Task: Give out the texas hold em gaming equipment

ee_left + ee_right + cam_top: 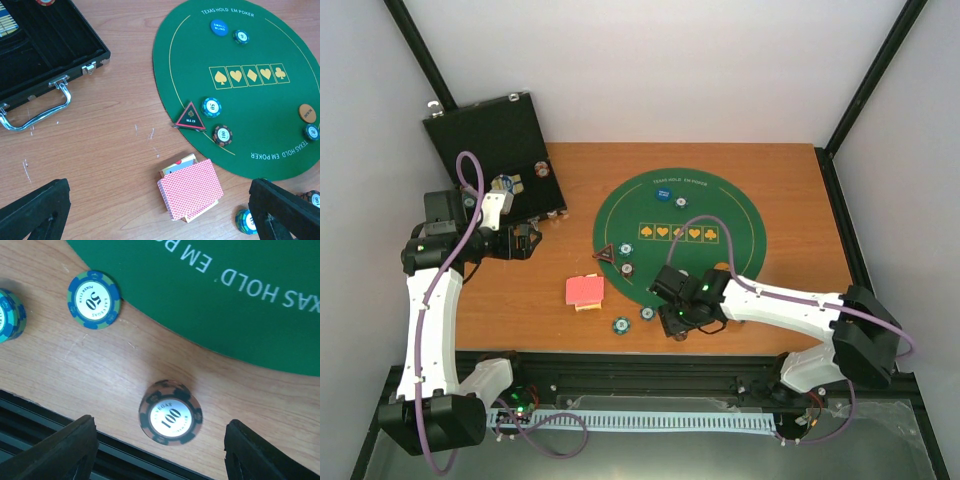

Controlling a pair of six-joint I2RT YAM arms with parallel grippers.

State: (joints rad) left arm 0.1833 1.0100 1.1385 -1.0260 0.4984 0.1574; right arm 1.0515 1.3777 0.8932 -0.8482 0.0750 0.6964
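Next, my right gripper lowers and closes its fingers around the top brown chip [171, 418] by the front bar, since that chip stands below it, between the open fingers.
My left gripper [525, 242] is open and empty; in the left wrist view [159, 212] it hovers over the red-backed playing cards [190, 190], a deck on the wood [584, 290]. My right gripper [675, 325] is open [160, 445], its fingers either side of a stack of brown 100 chips [171, 413] on the wood below. A teal 50 chip [94, 299] and another teal chip [10, 315] lie to its left. On the green mat [280, 45] lie a dark triangular button [190, 117], a teal chip [212, 106], a brown chip [222, 134], a blue button [219, 27] and an orange button [307, 112].
An open black case [490, 140] with a metal handle [37, 112] stands at the back left, with a few chips [542, 170] inside. The black front rail [30, 415] runs close beside the brown chip. Two teal chips [620, 325] lie near the table's front edge.
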